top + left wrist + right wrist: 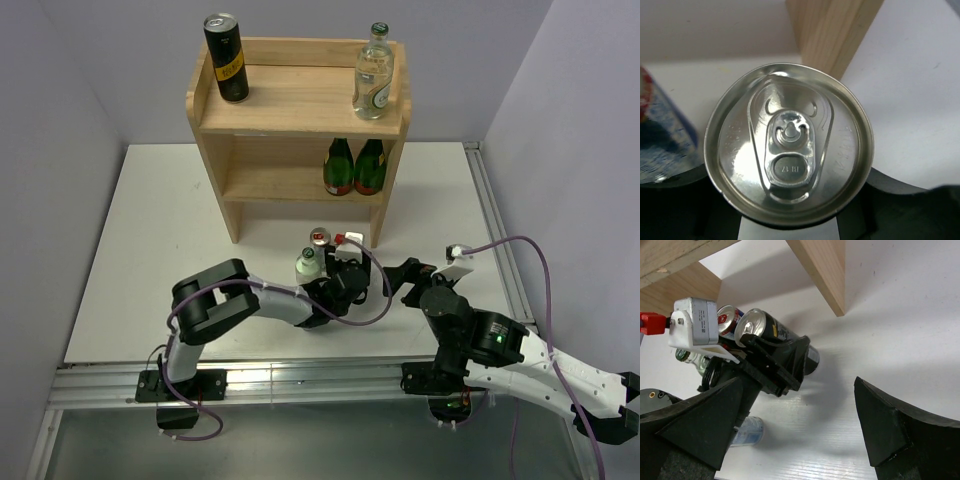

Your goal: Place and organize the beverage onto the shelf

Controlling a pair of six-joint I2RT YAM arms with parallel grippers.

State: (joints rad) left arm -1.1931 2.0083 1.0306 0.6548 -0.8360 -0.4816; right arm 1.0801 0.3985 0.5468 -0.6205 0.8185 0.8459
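Note:
The partly filled top board [260, 106] is above and outward. My left gripper will lift and reach outward to let go of the matching can there, beside the black can.
A black can with gold lettering [777, 332] stands on the white table in front of the shelf [290, 110]; its silver lid [789, 145] fills the left wrist view. My left gripper [345, 278] is shut on this can, a finger on either side [790, 205]. Just left of it stand a silver-blue-red can [320, 238] [727, 317] and a clear green-capped bottle [308, 265]. Another silver-blue can [747, 432] shows low in the right wrist view. On the shelf's top board stand a black can [227, 58] and a clear bottle [373, 75]. My right gripper [410, 280] [800, 430] stands open, holding nothing, to the right of the held can.
Two dark green bottles [355, 168] stand on the shelf's lower board at the right. The shelf's front right leg [832, 30] is close behind the held can. Grey walls close in on both sides, and a metal rail [300, 380] runs along the table's near edge.

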